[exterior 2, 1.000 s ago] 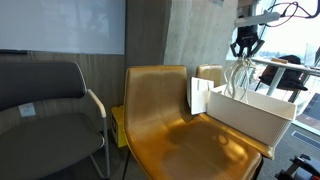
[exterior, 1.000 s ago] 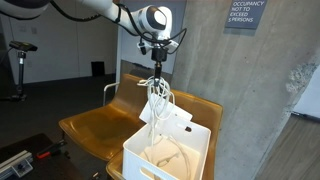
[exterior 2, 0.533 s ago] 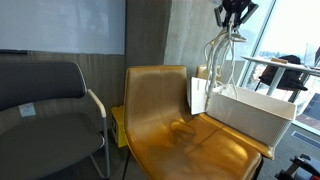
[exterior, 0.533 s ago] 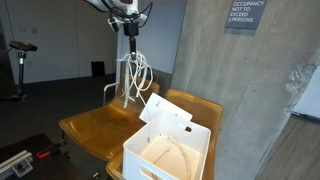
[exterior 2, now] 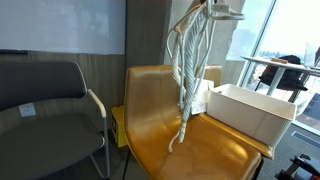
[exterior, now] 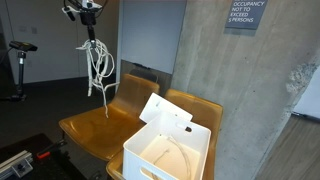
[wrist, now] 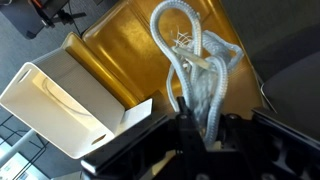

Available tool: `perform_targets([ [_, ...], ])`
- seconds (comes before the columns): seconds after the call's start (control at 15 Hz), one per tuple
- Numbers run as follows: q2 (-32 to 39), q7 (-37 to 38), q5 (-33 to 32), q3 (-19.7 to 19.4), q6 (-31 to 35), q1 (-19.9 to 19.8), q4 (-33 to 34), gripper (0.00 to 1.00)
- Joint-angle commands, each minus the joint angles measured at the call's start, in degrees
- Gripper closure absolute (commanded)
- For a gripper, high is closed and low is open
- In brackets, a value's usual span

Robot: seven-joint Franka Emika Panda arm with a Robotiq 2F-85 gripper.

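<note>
I need to lower my gripper next, carry the rope toward the white box [exterior: 170, 155], over the tan seat [exterior: 114, 130] beside the box, and let the rope go, since that seat is empty.
My gripper [exterior: 88, 14] is shut on a bundle of white cable [exterior: 96, 62] and holds it high above the seat of a shiny tan chair [exterior: 95, 128]. The cable hangs in loops, its lower end dangling just above the seat. It also shows in an exterior view [exterior 2: 187, 60], where the gripper [exterior 2: 205, 6] is at the top edge. In the wrist view the cable [wrist: 195, 70] runs down from between the jaws [wrist: 195, 120] over the tan seat [wrist: 130, 40]. A white box [exterior: 170, 155] stands to the side with more cable lying in it.
The white box [exterior 2: 262, 108] has an open flap [exterior: 165, 114] and sits on a second tan seat. A grey padded chair [exterior 2: 45, 110] stands beside the tan chair [exterior 2: 170, 115]. A concrete column [exterior: 235, 90] rises behind. A dark stand is far back.
The gripper has lifted the white cable out of the box and carried it sideways and upward, from over the box to over the tan chair seat.
</note>
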Motion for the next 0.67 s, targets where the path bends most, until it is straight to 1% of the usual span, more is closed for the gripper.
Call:
perform_targets([
  [0.0,5.61,4.88,-3.69,7.48,-6.42,0.82,9.36,0.97],
  [0.07,6.12,5.25,-3.8,8.5,-7.68,0.69,10.31,0.97],
  [0.13,6.66,5.23,-2.38,6.2,-7.51,1.64,10.0,0.97],
  [0.2,6.57,5.39,-2.31,6.27,-7.8,1.13,9.86,0.97],
  [0.47,6.18,4.84,-1.58,4.55,-7.71,-2.56,9.13,0.97],
  [0.6,5.07,5.14,-1.57,3.65,-6.59,-5.08,6.43,0.97],
])
